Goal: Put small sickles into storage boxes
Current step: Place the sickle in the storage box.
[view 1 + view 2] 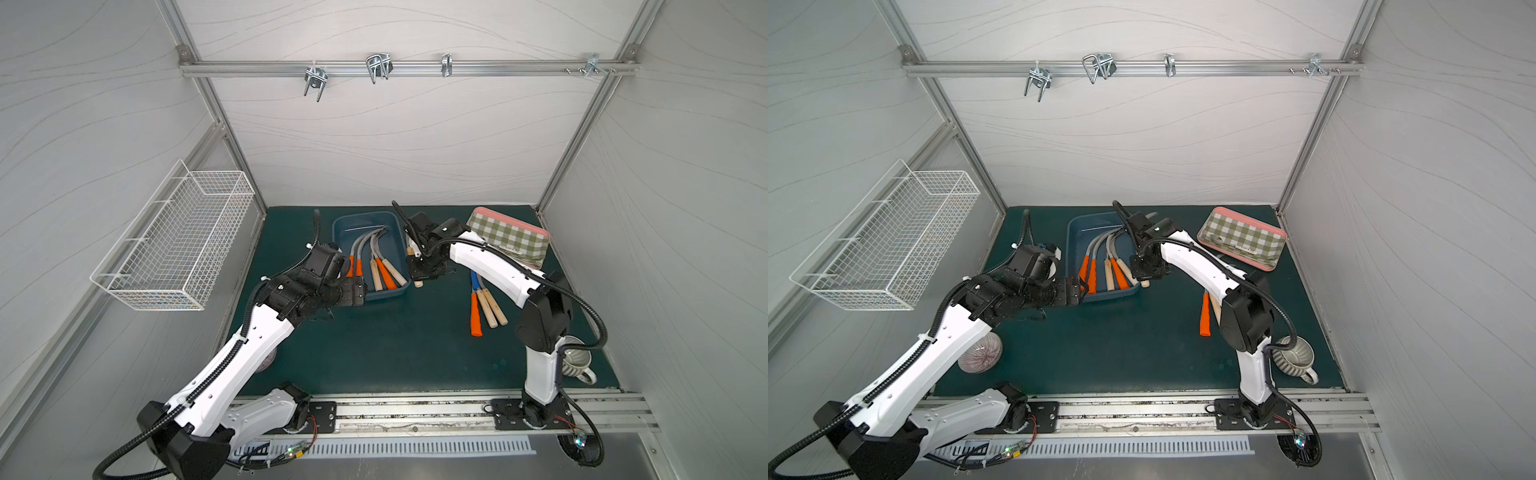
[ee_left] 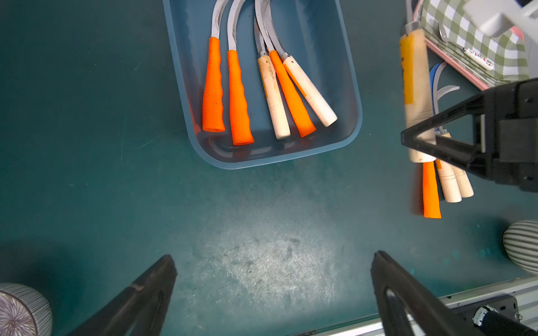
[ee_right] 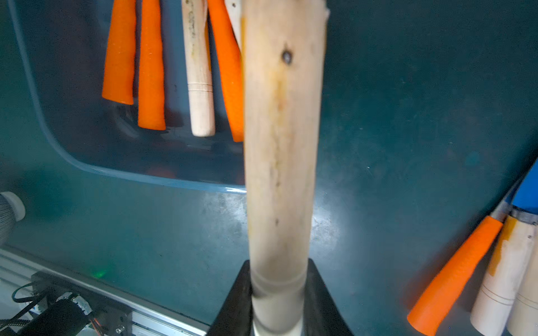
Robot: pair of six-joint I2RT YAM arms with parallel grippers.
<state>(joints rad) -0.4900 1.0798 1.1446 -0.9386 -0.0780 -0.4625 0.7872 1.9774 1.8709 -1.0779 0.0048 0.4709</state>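
I will next carry the wooden-handled sickle (image 2: 414,72) with my right gripper over the box's edge, down between orange and wooden sickle handles to release, as the box's bare bottom shows there.
The dark blue storage box (image 1: 360,221) (image 1: 1079,235) (image 2: 329,58) (image 3: 58,101) sits at the back middle of the mat. Several small sickles (image 1: 386,270) (image 2: 238,96) lie in it, handles toward me. My right gripper (image 1: 419,268) (image 1: 1148,270) (image 3: 279,267) is shut on a wooden-handled sickle (image 2: 414,72) (image 3: 279,131) held above the mat beside the box's right edge. Three more sickles (image 1: 484,303) (image 2: 442,186) (image 3: 465,261) lie on the mat to the right, one with a blue blade (image 2: 434,72). My left gripper (image 1: 359,291) (image 2: 275,259) is open and empty by the box's near left corner.
A green-checked, pink-rimmed tray (image 1: 511,237) (image 1: 1246,237) lies flat at the back right. A striped mug (image 1: 575,361) (image 1: 1296,357) stands near the right arm's base. A striped round vessel (image 1: 980,353) sits under the left arm. A white wire basket (image 1: 178,245) hangs on the left wall.
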